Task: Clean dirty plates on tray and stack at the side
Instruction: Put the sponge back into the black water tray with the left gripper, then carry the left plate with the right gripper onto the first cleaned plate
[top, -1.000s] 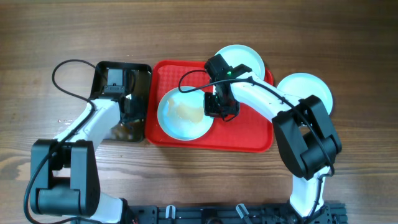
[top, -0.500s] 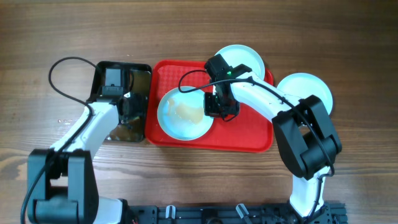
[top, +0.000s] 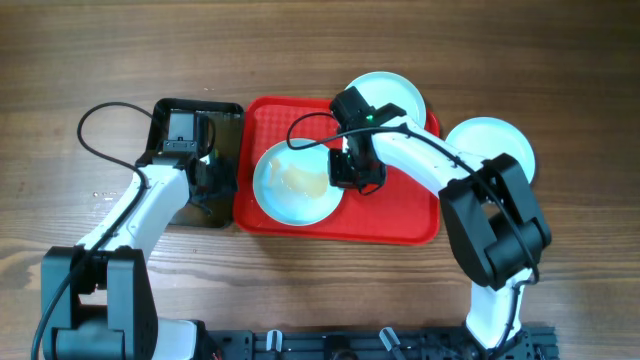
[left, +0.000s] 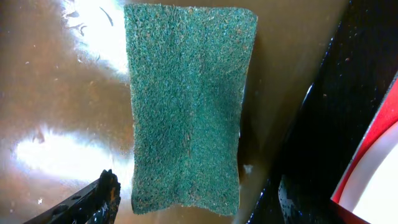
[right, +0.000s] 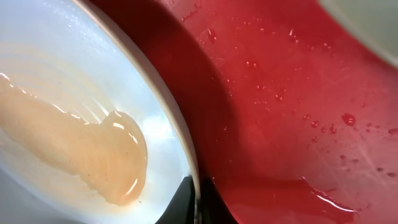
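Observation:
I will lift my right gripper, bring the smeared plate onto the third plate (top: 490, 158) and let it go there, because that one is to the gripper's right in the overhead view.
A pale plate (top: 290, 185) with a beige-orange smear lies on the left half of the red tray (top: 400, 215). My right gripper (top: 345, 172) is shut on its right rim. The right wrist view shows the fingertips (right: 198, 200) pinching the rim of that plate (right: 74, 74) above the wet tray base (right: 298, 112). A second plate (top: 388, 95) sits at the tray's back right corner. A third plate (top: 495, 145) rests on the table to the right of the tray. My left gripper (top: 205, 175) is open over the green sponge (left: 186, 106), with one finger (left: 102, 196) beside it.
The sponge lies in a black tray (top: 190, 120) holding brownish water (left: 56, 124), directly left of the red tray. The black tray's wall (left: 323, 137) stands between the sponge and the red tray edge (left: 382, 140). A black cable (top: 100, 110) loops behind the left arm.
My left arm has shifted slightly over the black tray, toward the sponge. My right gripper and the plate it holds have not moved.

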